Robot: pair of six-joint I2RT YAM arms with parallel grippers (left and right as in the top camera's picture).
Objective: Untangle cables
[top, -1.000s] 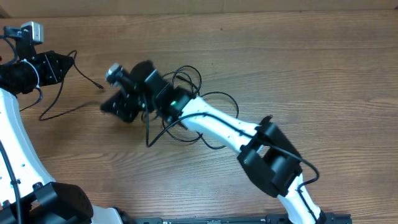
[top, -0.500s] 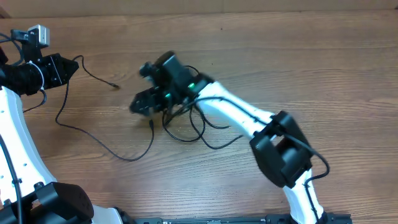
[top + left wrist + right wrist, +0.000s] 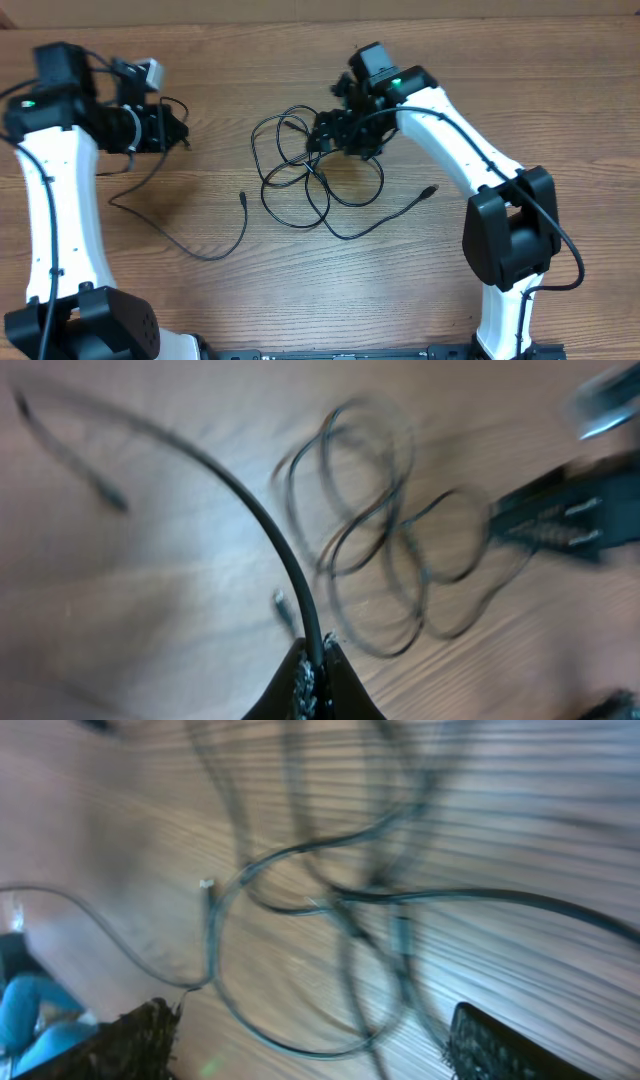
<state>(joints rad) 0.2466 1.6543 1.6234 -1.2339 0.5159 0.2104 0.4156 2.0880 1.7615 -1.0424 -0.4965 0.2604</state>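
Observation:
The pinched cable is clear of the tangled loops; my left gripper lowers next, back toward the tangle, to the free plug [image 3: 243, 197] beside it.
Several loops of thin black cables [image 3: 300, 180] lie tangled on the wooden table, one plug end [image 3: 430, 190] trailing right. A separate black cable [image 3: 205, 257] curves over the left part of the table to a free plug [image 3: 243, 197]. My left gripper [image 3: 180, 130] is shut on that cable [image 3: 300, 585], which shows pinched between the jaws of the left gripper [image 3: 315, 665]. My right gripper [image 3: 328, 138] stands open over the tangle's upper right edge. In the right wrist view the right gripper [image 3: 310, 1045] has blurred cable loops [image 3: 300, 900] beneath it and nothing between its fingers [image 3: 130, 1040].
The table [image 3: 560, 110] is bare wood around the cables. The table's far edge [image 3: 250, 20] runs along the top. The left arm [image 3: 50, 210] spans the left side, and the right arm [image 3: 480, 160] reaches in from the lower right.
The right gripper has opened and swung right and up, from the left of the tangle to its upper right edge. The left gripper has moved right with its cable, whose slack now lies lower.

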